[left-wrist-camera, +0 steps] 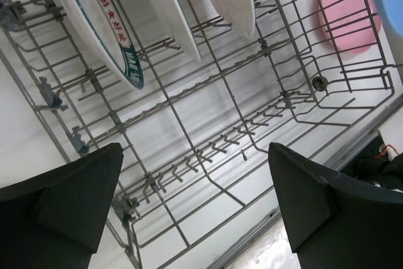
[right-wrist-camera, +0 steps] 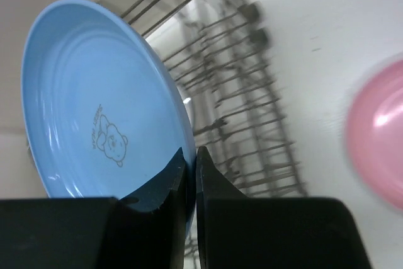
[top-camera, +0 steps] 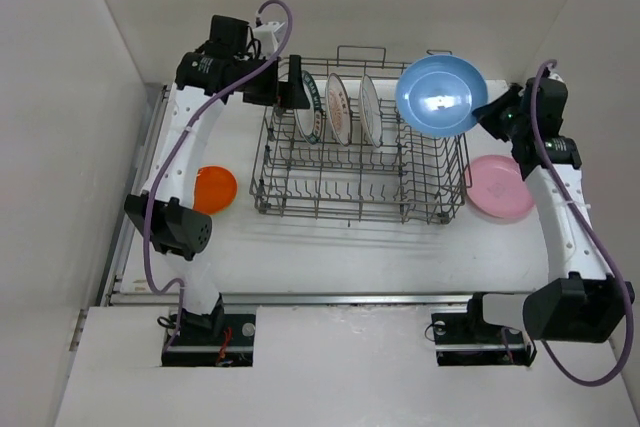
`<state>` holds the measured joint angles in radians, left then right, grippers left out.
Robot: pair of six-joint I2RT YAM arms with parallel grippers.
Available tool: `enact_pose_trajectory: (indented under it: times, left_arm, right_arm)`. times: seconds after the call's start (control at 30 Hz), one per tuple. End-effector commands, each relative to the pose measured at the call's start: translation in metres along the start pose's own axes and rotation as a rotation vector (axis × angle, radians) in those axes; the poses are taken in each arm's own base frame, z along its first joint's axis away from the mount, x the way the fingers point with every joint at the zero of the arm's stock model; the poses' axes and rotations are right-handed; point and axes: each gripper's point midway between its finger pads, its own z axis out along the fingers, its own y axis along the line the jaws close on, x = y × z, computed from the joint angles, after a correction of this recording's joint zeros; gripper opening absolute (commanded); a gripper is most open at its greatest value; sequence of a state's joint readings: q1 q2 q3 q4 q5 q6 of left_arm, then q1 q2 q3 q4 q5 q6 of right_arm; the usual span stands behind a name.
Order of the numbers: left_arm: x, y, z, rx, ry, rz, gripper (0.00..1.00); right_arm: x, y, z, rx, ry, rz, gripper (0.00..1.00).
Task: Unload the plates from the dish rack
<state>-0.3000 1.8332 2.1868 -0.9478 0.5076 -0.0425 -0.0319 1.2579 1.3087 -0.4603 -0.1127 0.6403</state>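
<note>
Next, my right gripper moves down and back and releases the blue plate [top-camera: 438, 95] over the pink plate [top-camera: 500, 188], which lies below and back from it, clear of the rack.
The grey wire dish rack [top-camera: 300, 195] stands mid-table with three white plates [top-camera: 340, 109] upright in its back row; the leftmost has a dark patterned rim [left-wrist-camera: 113, 36]. My right gripper [top-camera: 492, 112] is shut on the rim of a light blue plate [top-camera: 438, 95], held tilted above the rack's right end. In the right wrist view both fingers pinch that blue plate [right-wrist-camera: 94, 105] at its edge [right-wrist-camera: 191, 162]. My left gripper [top-camera: 283, 93] hangs open over the rack's back left corner, its jaws wide apart with only rack wires [left-wrist-camera: 208, 130] below.
A pink plate [top-camera: 498, 187] lies flat on the table right of the rack, also seen as the pink plate [right-wrist-camera: 378, 130] in the right wrist view. An orange plate [top-camera: 215, 189] lies flat left of the rack. White walls close in the sides and back.
</note>
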Motion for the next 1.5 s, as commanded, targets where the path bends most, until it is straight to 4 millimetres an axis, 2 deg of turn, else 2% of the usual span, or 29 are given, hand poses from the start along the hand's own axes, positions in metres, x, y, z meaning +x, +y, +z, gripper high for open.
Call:
enact_pose_trajectory:
  times: [0.0, 0.07, 0.13, 0.2, 0.27, 0.33, 0.37, 0.4, 0.53, 0.6, 0.7, 0.73, 0.8, 0.83, 0.93, 1.0, 1.03, 1.07, 1.2, 1.33, 1.47]
  left_arm:
    - [-0.008, -0.023, -0.035, 0.073, -0.042, 0.088, 1.0]
    - [-0.016, -0.033, -0.042, 0.105, -0.073, 0.081, 1.0]
    - [-0.02, -0.031, -0.044, 0.078, -0.086, 0.074, 1.0]
    - [-0.023, -0.017, -0.041, -0.013, -0.096, 0.066, 1.0]
    - [-0.025, -0.004, -0.041, -0.085, -0.104, 0.062, 1.0]
    - [-0.019, 0.013, -0.034, -0.177, -0.072, 0.048, 1.0]
    - [-0.019, 0.017, -0.034, -0.201, -0.075, 0.048, 1.0]
    - [-0.016, 0.023, -0.032, -0.224, -0.06, 0.031, 1.0]
    - [-0.009, 0.036, -0.027, -0.28, -0.025, 0.017, 1.0]
    - [-0.005, 0.04, -0.024, -0.295, -0.008, 0.011, 1.0]
    - [-0.004, 0.046, -0.021, -0.317, 0.0, 0.008, 1.0]
    - [-0.004, 0.048, -0.021, -0.326, -0.001, 0.008, 1.0]
    - [0.001, 0.051, -0.02, -0.34, 0.018, 0.002, 1.0]
    - [0.003, 0.054, -0.015, -0.342, 0.03, -0.001, 1.0]
    - [0.005, 0.058, -0.012, -0.353, 0.039, -0.004, 1.0]
    - [0.005, 0.058, -0.012, -0.353, 0.039, -0.004, 1.0]
    - [0.007, 0.06, -0.008, -0.354, 0.05, -0.007, 1.0]
    - [0.007, 0.06, -0.008, -0.354, 0.05, -0.007, 1.0]
    - [0.01, 0.062, -0.005, -0.356, 0.067, -0.012, 1.0]
    - [0.012, 0.064, -0.001, -0.357, 0.076, -0.015, 1.0]
    - [0.008, 0.057, 0.002, -0.335, 0.07, 0.005, 1.0]
  right_arm:
    - [-0.036, -0.007, -0.003, 0.055, -0.159, 0.032, 0.0]
    - [-0.041, -0.016, -0.005, 0.112, -0.187, 0.035, 0.0]
    - [-0.05, -0.023, -0.01, 0.166, -0.221, 0.028, 0.0]
    - [-0.068, -0.039, -0.024, 0.261, -0.29, 0.039, 0.0]
    - [-0.075, -0.058, -0.031, 0.358, -0.333, 0.057, 0.0]
    - [-0.084, -0.076, -0.043, 0.443, -0.395, 0.112, 0.0]
    - [-0.089, -0.1, -0.049, 0.522, -0.431, 0.143, 0.0]
    - [-0.095, -0.103, -0.061, 0.529, -0.472, 0.173, 0.0]
    - [-0.114, -0.119, -0.078, 0.546, -0.578, 0.263, 0.0]
    - [-0.111, -0.142, -0.077, 0.612, -0.601, 0.309, 0.0]
    - [-0.096, -0.172, -0.062, 0.671, -0.57, 0.391, 0.0]
    - [-0.082, -0.194, -0.057, 0.718, -0.54, 0.416, 0.0]
    - [-0.065, -0.209, -0.049, 0.741, -0.502, 0.462, 0.0]
    - [-0.05, -0.221, -0.042, 0.752, -0.459, 0.485, 0.0]
    - [-0.024, -0.235, -0.03, 0.765, -0.379, 0.532, 0.0]
    - [-0.005, -0.251, -0.023, 0.805, -0.335, 0.54, 0.0]
    - [-0.004, -0.256, -0.024, 0.811, -0.344, 0.555, 0.0]
    - [0.004, -0.263, -0.021, 0.829, -0.326, 0.555, 0.03]
    - [0.028, -0.288, -0.009, 0.897, -0.241, 0.568, 0.29]
    - [0.044, -0.305, -0.002, 0.94, -0.174, 0.567, 0.41]
    - [0.051, -0.308, -0.001, 0.95, -0.139, 0.554, 0.55]
